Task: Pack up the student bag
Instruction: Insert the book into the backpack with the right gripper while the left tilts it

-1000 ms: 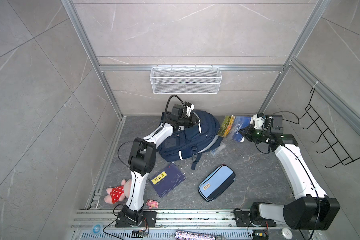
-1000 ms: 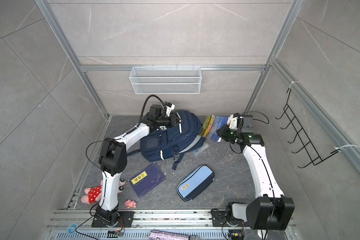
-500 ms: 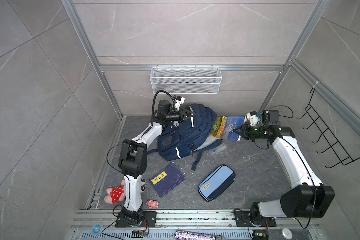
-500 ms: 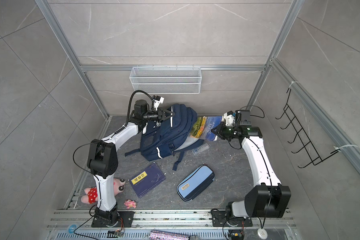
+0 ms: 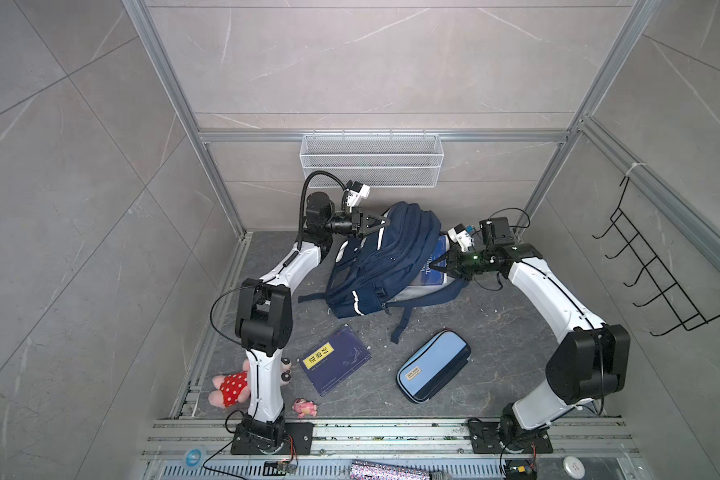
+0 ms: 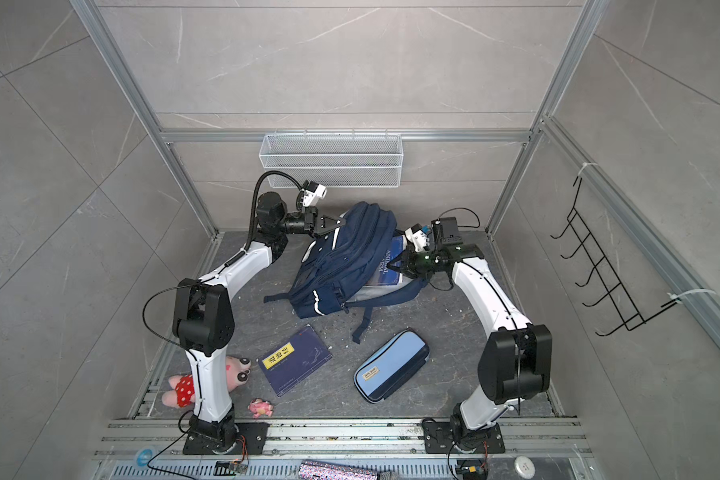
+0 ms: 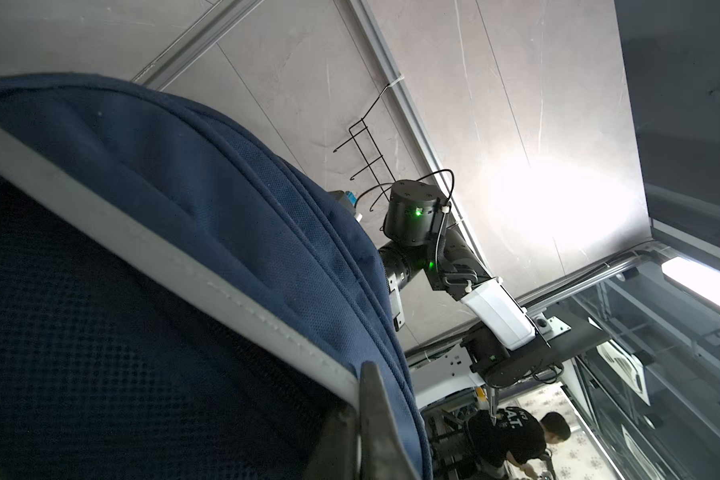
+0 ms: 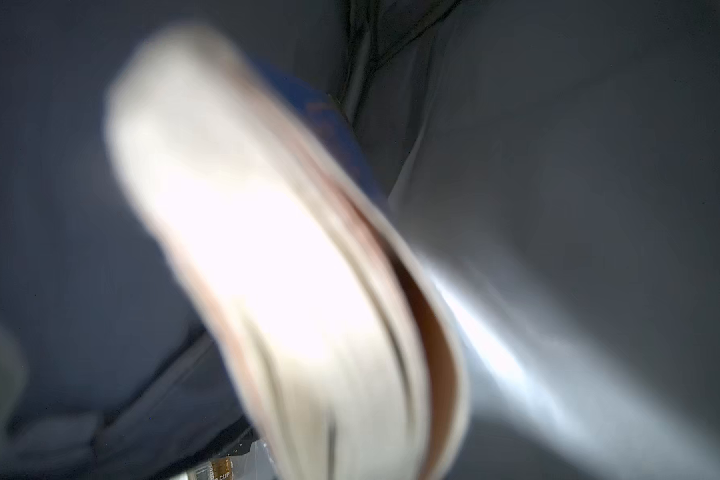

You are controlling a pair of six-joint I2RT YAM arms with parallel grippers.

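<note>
The right gripper pushes the blue book down under the lifted top and releases it next. The book is still partly outside the bag's gray-lined opening.
The student bag, navy with white stripes, lies at the back of the floor with its top lifted, seen in both top views. My left gripper is shut on the bag's top edge beside a white stripe, its fingertips pinching the fabric. My right gripper is shut on a blue book, which sits partly inside the bag's right-hand opening. The right wrist view is blurred: it shows the book's white page edges against dark bag fabric.
On the floor in front lie a dark blue notebook with a yellow label and a light-blue pencil case. A plush toy in a red dotted dress and a small pink toy sit by the left arm's base. A wire basket hangs on the back wall.
My left gripper has pulled the bag's top up and to the left, opening it. My right gripper has carried the book leftward to the bag's opening.
</note>
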